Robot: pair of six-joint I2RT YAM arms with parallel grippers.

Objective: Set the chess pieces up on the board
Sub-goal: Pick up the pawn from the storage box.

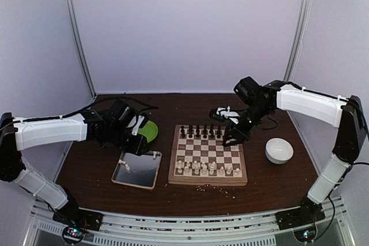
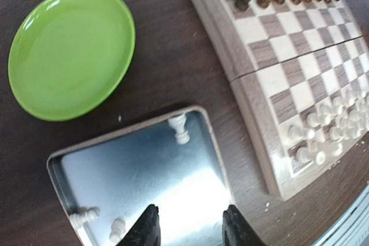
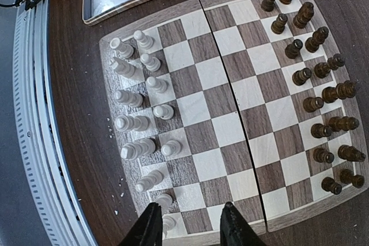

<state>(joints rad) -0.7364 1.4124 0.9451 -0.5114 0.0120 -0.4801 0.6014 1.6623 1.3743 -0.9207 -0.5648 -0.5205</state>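
Observation:
The pawn beside the one at the tray's left side lies off the tray's rim, so the left gripper will next move down and back toward the robot's base, over that pawn.
The wooden board (image 1: 206, 181) lies at the table's centre. Dark chess pieces (image 1: 200, 132) fill its far two rows and cream-white pieces (image 1: 207, 168) stand along its near rows. In the right wrist view the white pieces (image 3: 141, 122) are on the left and the dark ones (image 3: 314, 76) on the right. My right gripper (image 3: 187, 226) is open and empty above the board's right edge (image 1: 233, 136). My left gripper (image 2: 190, 229) is open and empty above a silver tray (image 2: 138, 177). The tray holds three white pieces, one (image 2: 181, 129) at its far rim and two (image 2: 85, 217) at its left corner.
A green plate (image 1: 149, 129) sits left of the board, behind the tray (image 1: 137, 170). A white bowl (image 1: 279, 150) stands to the board's right. Pale crumbs (image 1: 213, 188) lie along the board's near edge. Metal rails run along the table's front.

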